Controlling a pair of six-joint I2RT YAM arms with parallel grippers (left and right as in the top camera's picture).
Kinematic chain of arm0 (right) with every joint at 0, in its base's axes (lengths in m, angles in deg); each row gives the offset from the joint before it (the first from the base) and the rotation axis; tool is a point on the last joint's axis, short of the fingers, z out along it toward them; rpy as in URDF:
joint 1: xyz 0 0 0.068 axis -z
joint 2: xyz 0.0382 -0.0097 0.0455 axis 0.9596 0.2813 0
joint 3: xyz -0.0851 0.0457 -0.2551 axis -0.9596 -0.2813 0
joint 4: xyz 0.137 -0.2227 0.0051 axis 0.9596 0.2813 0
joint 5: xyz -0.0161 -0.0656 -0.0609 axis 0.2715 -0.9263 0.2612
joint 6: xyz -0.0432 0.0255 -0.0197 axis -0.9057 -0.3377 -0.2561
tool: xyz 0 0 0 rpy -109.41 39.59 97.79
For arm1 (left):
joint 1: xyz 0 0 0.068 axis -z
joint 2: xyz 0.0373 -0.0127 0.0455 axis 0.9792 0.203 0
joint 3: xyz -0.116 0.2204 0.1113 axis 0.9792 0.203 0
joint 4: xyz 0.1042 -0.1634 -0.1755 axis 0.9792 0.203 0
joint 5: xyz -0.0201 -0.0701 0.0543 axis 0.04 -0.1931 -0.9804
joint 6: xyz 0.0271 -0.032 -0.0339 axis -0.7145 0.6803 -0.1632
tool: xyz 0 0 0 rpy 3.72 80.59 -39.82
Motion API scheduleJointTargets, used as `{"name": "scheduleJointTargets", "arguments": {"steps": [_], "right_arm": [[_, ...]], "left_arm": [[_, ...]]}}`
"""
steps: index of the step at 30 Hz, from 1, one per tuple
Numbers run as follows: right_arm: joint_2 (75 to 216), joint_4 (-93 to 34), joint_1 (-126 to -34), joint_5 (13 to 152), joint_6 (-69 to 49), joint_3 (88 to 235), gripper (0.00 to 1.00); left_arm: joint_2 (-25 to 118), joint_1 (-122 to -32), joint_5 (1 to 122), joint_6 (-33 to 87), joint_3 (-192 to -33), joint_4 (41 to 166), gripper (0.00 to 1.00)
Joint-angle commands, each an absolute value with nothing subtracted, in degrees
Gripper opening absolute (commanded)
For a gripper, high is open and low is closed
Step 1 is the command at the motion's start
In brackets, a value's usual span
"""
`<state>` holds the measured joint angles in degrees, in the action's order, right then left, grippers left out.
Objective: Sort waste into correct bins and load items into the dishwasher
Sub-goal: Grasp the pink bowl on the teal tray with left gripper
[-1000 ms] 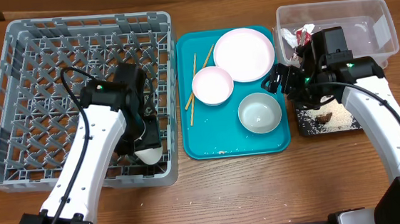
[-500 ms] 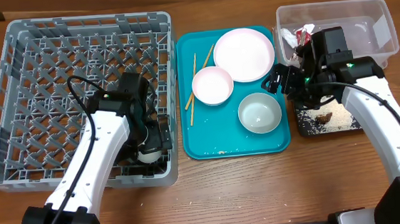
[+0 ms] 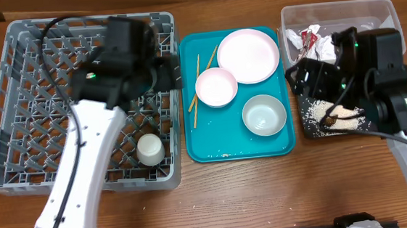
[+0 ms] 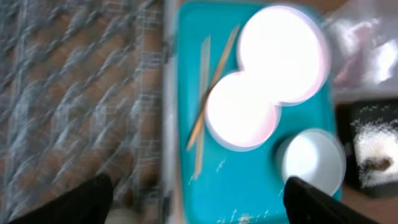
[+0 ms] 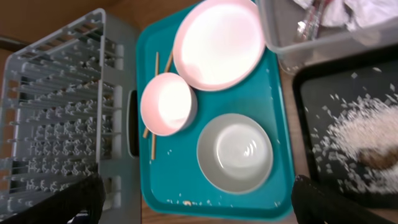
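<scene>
My left gripper moves down to the pink bowl's rim by the chopsticks (image 3: pixel 198 90) (image 4: pixel 209 114) next.
The small white cup (image 3: pixel 150 149) sits upside down in the grey dish rack (image 3: pixel 14 107), near its front right corner. My left gripper (image 3: pixel 167 72) is open and empty, high above the rack's right wall; its view (image 4: pixel 199 211) is blurred. The pink-white plate (image 3: pixel 248 54), a pink bowl, a white bowl (image 3: pixel 217 87) (image 3: pixel 265 114) and chopsticks (image 3: pixel 200 85) lie on the teal tray (image 3: pixel 221 147). My right gripper (image 3: pixel 308 76) is open and empty above the tray's right edge (image 5: pixel 199 211). The red wrapper (image 3: pixel 307 42) and tissue (image 3: pixel 315 31) are in the clear tub (image 3: pixel 377 13). Rice (image 3: pixel 334 111) and a brown lump (image 5: pixel 379 158) lie on the black tray (image 3: pixel 312 127).
The rack fills the left of the wooden table, the teal tray the middle, and the tub and black tray the right. A few crumbs (image 5: pixel 233 204) lie along the teal tray's front edge. The right arm partly hides the black tray in the overhead view.
My left gripper has let go of the cup in the rack, risen, and swung back and right toward the teal tray. My right arm has lifted and moved right.
</scene>
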<state>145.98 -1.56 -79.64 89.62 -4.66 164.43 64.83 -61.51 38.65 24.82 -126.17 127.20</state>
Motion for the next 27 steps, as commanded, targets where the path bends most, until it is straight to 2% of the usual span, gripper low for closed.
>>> {"name": "scheduleJointTargets", "arguments": {"steps": [1, 6, 11, 15, 17, 18, 19, 27], "right_arm": [[146.07, 0.63, -79.42, 86.12, -5.03, 165.29, 0.97], [146.12, 2.20, -79.42, 85.99, -5.03, 165.29, 0.97], [146.12, 2.64, -79.42, 85.99, -5.03, 165.27, 0.97], [146.47, 3.18, -79.42, 85.99, -5.06, 164.92, 0.97], [146.84, 3.29, -79.42, 85.99, -5.06, 164.92, 0.97], [147.06, 3.34, -79.42, 85.99, -5.06, 164.92, 0.97], [147.14, 3.40, -79.42, 85.99, -5.06, 164.92, 0.97], [147.21, 3.51, -79.42, 85.09, -5.08, 164.92, 0.97]], "left_arm": [[73.66, -55.87, 39.35, 20.10, -128.12, 120.81, 0.90], [89.74, -51.52, 34.94, 12.95, -142.13, 122.06, 0.92], [99.56, -51.39, 35.00, 3.84, -149.78, 121.80, 0.90], [103.32, -52.27, 35.03, -0.64, -149.75, 122.61, 0.81], [104.34, -52.86, 34.96, -0.69, -149.73, 123.22, 0.71], [105.15, -53.29, 34.98, -0.67, -149.69, 123.50, 0.54], [106.03, -53.62, 35.14, -0.60, -149.69, 123.87, 0.44], [108.85, -53.99, 35.22, -0.43, -149.62, 125.69, 0.47]]}}
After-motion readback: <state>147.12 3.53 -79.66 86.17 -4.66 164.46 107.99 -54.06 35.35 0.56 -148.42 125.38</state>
